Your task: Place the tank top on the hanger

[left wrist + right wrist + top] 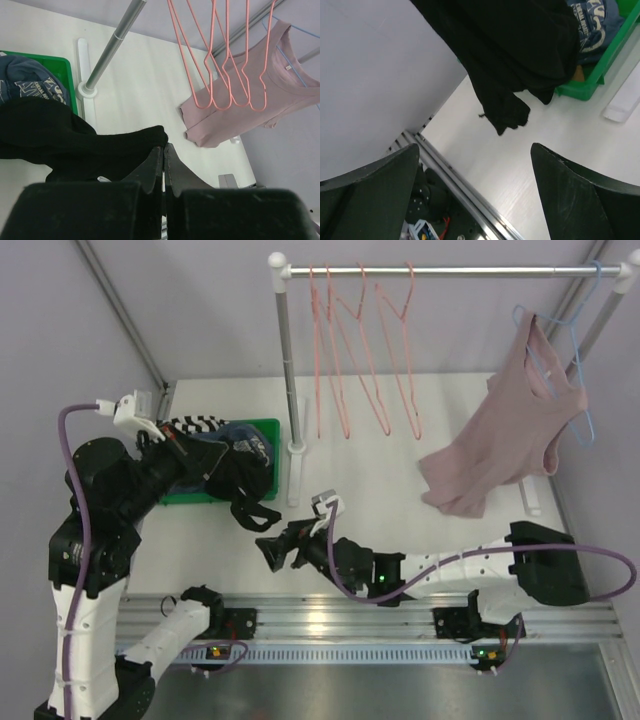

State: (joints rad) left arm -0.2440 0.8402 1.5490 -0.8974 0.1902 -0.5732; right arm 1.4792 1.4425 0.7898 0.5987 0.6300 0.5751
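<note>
The tank top's other shoulder strap (246,515) (508,114) dangles unheld, so my right gripper should move outward and to its left in the top view next and close on it there.
The black tank top (243,478) hangs bunched over the green bin's right end, its lowest tail (256,516) just above the table. My left gripper (203,461) is shut on its upper part. In the left wrist view the jaws (164,148) meet with black fabric (75,145) at their tips. My right gripper (271,552) hovers well above the table, open, pointing at the hanging tail. The right wrist view shows the wide gap (475,147) below the tank top (510,50). Several salmon-pink hangers (372,350) hang empty on the rail, also seen as hangers (227,65).
The green bin (262,427) holds a dark blue printed shirt (596,22). The rail's upright post (288,380) stands right beside the bin. A dusty-pink tank top (505,435) hangs on a light blue hanger (577,370) at the right.
</note>
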